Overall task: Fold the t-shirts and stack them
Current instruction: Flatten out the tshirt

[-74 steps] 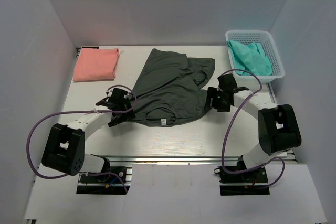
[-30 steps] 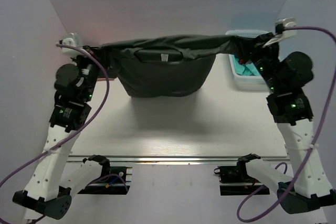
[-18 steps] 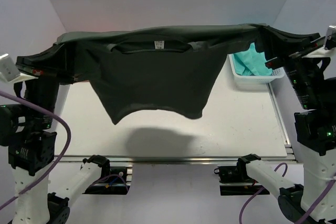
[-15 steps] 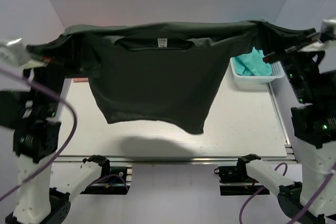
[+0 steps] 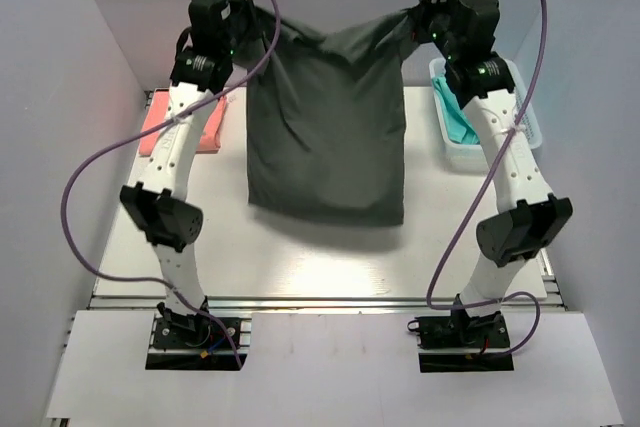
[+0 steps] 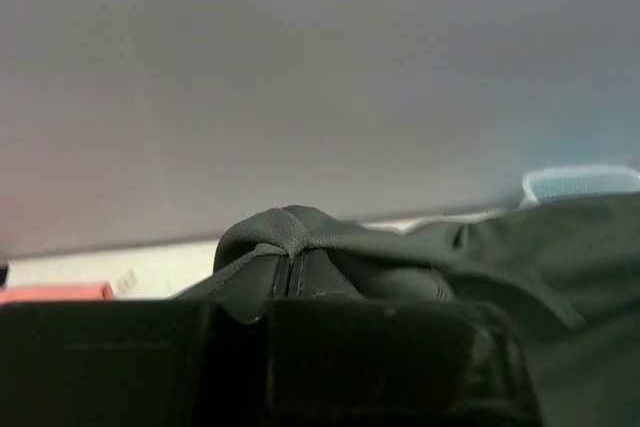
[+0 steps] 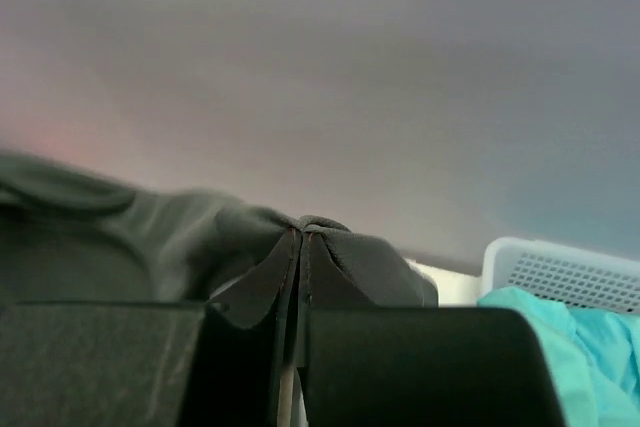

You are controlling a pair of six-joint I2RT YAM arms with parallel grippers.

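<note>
The t-shirt still hangs unspread, so my left gripper should next move back toward the base, go down to the bare white table and let go of the t-shirt's corner.
The dark charcoal grey t-shirt (image 5: 325,127) hangs between my two arms over the far half of the table, and its lower hem reaches down near the surface. My left gripper (image 5: 252,19) is shut on its upper left corner, where the fabric (image 6: 290,237) is bunched between the fingers. My right gripper (image 5: 418,25) is shut on the upper right corner, a fold of the shirt (image 7: 330,237) pinched at the tips. The salmon pink t-shirt (image 5: 150,125) lies folded at the far left, partly behind my left arm. Teal green t-shirts (image 5: 452,122) lie in the basket.
The white lattice basket (image 5: 460,157) stands at the far right, partly behind my right arm; its rim (image 7: 560,265) also shows in the right wrist view. Grey walls close in the back and both sides. Bare white table (image 5: 300,257) lies in front of the hanging shirt.
Both arms have swung from high and wide near the camera to the far side and closer together. The shirt, stretched broad before, now hangs narrower and lower.
</note>
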